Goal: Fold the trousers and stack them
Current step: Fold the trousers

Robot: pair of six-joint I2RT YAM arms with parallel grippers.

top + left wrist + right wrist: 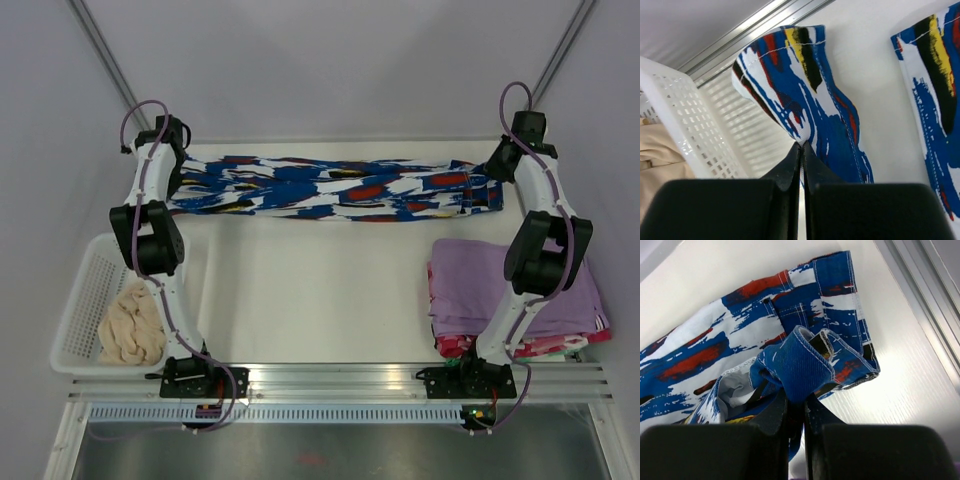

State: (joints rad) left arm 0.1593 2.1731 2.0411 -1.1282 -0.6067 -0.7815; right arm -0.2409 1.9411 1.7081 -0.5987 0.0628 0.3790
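The bunched waistband is short of the flat waist's far edge (501, 187) (859, 312), so the right gripper needs to carry it outward and toward the middle of the trousers next, then open.
The trousers (340, 188), in a blue, white and black print with red and yellow flecks, lie stretched out along the far edge of the table. My left gripper (172, 150) is at their left end, shut on a leg hem (805, 95) that hangs from its closed jaws. My right gripper (503, 160) is at their right end, shut on the bunched waistband (805, 365). The rest of the waist (830, 295) lies flat on the table behind it.
A stack of folded lilac garments (500, 290) sits at the right, partly behind my right arm. A white basket (85, 300) at the left holds a cream fluffy bundle (132, 325); the basket also shows in the left wrist view (685, 120).
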